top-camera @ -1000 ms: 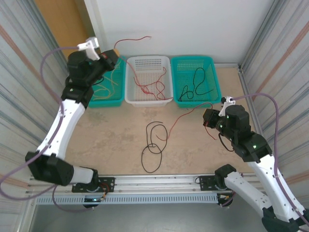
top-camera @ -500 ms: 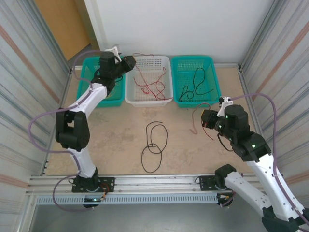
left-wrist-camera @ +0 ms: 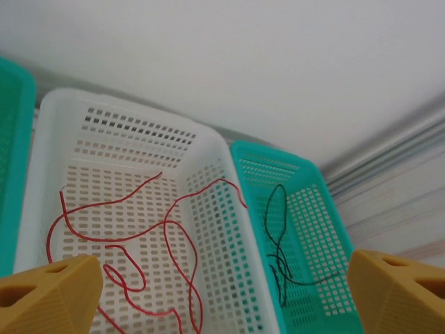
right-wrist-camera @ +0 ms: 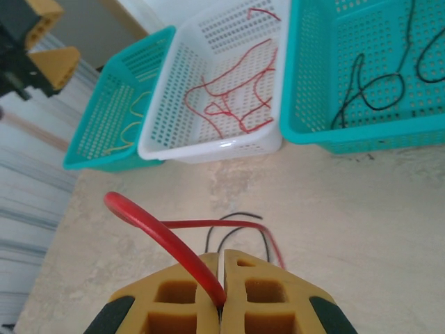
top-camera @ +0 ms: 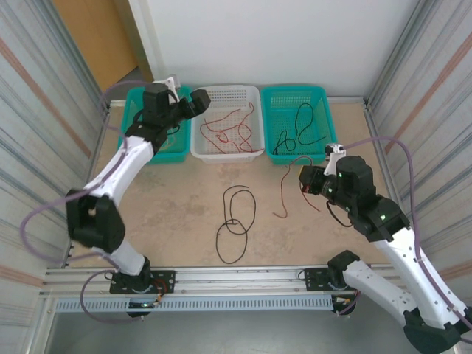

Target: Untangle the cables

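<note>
The white basket point(top-camera: 198, 151) of red cables stands outward, so my right gripper carries its red cable outward over them next, then releases it.
My right gripper point(top-camera: 303, 181) point(right-wrist-camera: 222, 275) is shut on a red cable point(right-wrist-camera: 165, 239), which loops from its tips and trails down to the tabletop point(top-camera: 284, 198). My left gripper point(top-camera: 198, 100) point(left-wrist-camera: 222, 289) hovers open over the left rim of the white basket point(top-camera: 198, 151), nothing between its fingers. Loose red cables point(top-camera: 228, 133) point(left-wrist-camera: 139, 236) lie in that basket. A black cable point(top-camera: 236, 221) lies looped on the table's middle. Another black cable point(top-camera: 299, 133) point(left-wrist-camera: 278, 240) lies in the right teal basket point(top-camera: 295, 158). A yellow cable point(right-wrist-camera: 125, 129) rests in the left teal basket point(right-wrist-camera: 90, 156).
The three baskets stand in a row along the back wall. Corrugated metal walls point(top-camera: 37, 147) close in both sides. A rail point(top-camera: 236, 279) runs along the near edge by the arm bases.
The left arm swung down from above the left teal basket to the white basket and let a red cable drop in. The right gripper shifted slightly left with its red cable.
</note>
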Controlling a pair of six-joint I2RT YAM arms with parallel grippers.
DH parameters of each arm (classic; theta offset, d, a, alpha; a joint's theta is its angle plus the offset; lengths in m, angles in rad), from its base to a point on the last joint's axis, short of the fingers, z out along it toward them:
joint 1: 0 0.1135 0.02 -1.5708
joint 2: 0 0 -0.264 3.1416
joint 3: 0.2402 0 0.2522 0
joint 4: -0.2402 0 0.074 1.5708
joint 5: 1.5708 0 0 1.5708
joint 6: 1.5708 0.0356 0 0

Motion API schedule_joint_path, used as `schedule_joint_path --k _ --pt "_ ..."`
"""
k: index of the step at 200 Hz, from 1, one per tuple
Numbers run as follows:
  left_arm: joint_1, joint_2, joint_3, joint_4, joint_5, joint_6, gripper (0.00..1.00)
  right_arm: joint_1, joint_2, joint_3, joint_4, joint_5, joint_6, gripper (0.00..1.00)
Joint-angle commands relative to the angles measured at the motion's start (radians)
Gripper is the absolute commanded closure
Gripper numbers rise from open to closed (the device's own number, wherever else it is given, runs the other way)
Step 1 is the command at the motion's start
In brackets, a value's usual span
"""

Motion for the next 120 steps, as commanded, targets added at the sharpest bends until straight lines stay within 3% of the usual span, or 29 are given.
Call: schedule_joint_path --k 1,39,64,92,120 --pt "-0.054 -0.208 -0.110 -0.126 -0.075 0.113 0.11 0.041 0.030 0.064 0.069 -0.010 -0.007 1.00" --pt "-0.075 -0.529 -0.362 -0.295 -0.079 0.115 0.20 0.076 0.142 0.165 0.107 -0.004 -0.033 1.00" --pt "-0.075 -0.689 -0.466 -0.420 -0.045 0.122 0.18 0.081 0.215 0.237 0.152 -0.026 -0.045 1.00" --pt "-0.075 -0.755 -0.474 -0.572 -0.030 0.139 0.18 0.086 0.323 0.339 0.189 -0.045 -0.065 1.00" --pt "-0.075 -0.770 -0.516 -0.559 0.038 0.116 0.20 0.086 0.428 0.464 0.198 -0.040 -0.088 1.00"
